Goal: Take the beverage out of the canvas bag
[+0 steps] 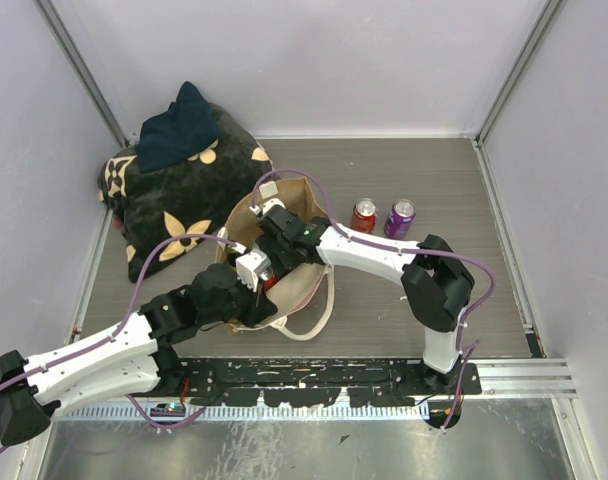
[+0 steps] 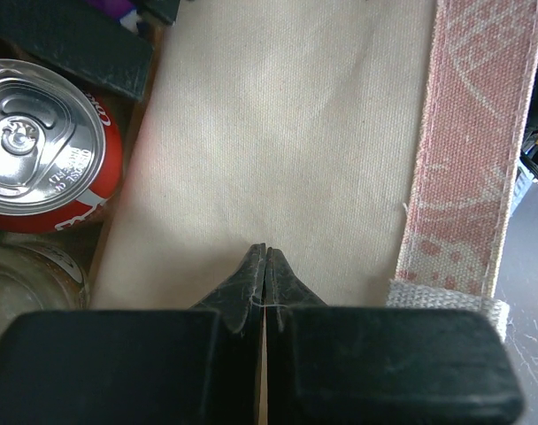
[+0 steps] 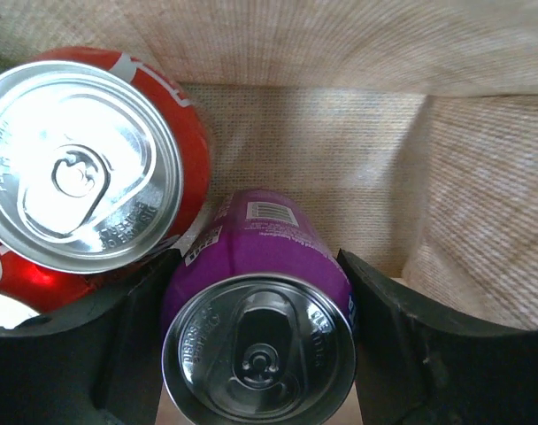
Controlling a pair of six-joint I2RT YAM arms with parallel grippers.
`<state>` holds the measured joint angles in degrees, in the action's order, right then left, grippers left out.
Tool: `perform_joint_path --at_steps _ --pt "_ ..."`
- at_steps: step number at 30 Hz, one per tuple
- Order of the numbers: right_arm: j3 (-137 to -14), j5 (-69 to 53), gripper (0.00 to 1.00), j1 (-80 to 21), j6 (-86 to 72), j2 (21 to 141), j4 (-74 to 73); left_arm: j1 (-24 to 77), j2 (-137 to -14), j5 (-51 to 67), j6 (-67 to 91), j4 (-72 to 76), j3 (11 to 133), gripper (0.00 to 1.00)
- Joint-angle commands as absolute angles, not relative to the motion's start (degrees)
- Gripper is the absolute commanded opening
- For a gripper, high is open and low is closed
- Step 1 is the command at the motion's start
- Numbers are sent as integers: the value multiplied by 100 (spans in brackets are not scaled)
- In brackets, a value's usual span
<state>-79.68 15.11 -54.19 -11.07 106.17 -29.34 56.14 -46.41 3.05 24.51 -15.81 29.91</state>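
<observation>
I will raise my right gripper next, move it across the bag's rim and lower it to release, because the tabletop by the other purple can is to its right in the top view.
The tan canvas bag (image 1: 306,287) stands open at the table's middle; its inner wall fills the left wrist view (image 2: 287,133). My left gripper (image 1: 252,287) is at the bag's near-left rim, shut on the bag's fabric (image 2: 265,252). My right gripper (image 1: 272,255) reaches down into the bag. In the right wrist view its fingers (image 3: 256,261) close on either side of a purple can (image 3: 260,310) that stands upright on the bag's floor (image 3: 322,133). A red can (image 3: 83,168) stands in the bag touching the purple one. The red can also shows in the left wrist view (image 2: 39,146).
A red can (image 1: 364,215) and a purple can (image 1: 399,217) stand on the table right of the bag. A black cushion with tan flower marks (image 1: 174,205) lies at the back left, with a dark blue cloth (image 1: 179,125) on it. A cream handle loop (image 1: 319,315) hangs toward the near edge.
</observation>
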Motion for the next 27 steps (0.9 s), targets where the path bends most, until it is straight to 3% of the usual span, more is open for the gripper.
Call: perform_joint_path --at_steps 1,13,18,24,27 --pt "-8744 2156 1 -5458 -977 9799 -3053 5625 -4676 162 2417 -2052 2810 7" --pt "-9628 3145 1 -5465 -794 8464 -3207 5626 -4720 143 2416 -2074 2830 6" --pt "-9890 4085 1 -5461 -661 7884 -3333 5629 -4740 124 2427 -2075 2821 6" --pt "-9596 5908 0 -5412 -497 7205 -3388 5625 -4759 135 2426 -2065 2819 6" --pt "-9211 5951 0 -4761 -881 6869 -3712 5626 -4763 140 2418 -2058 2820 7"
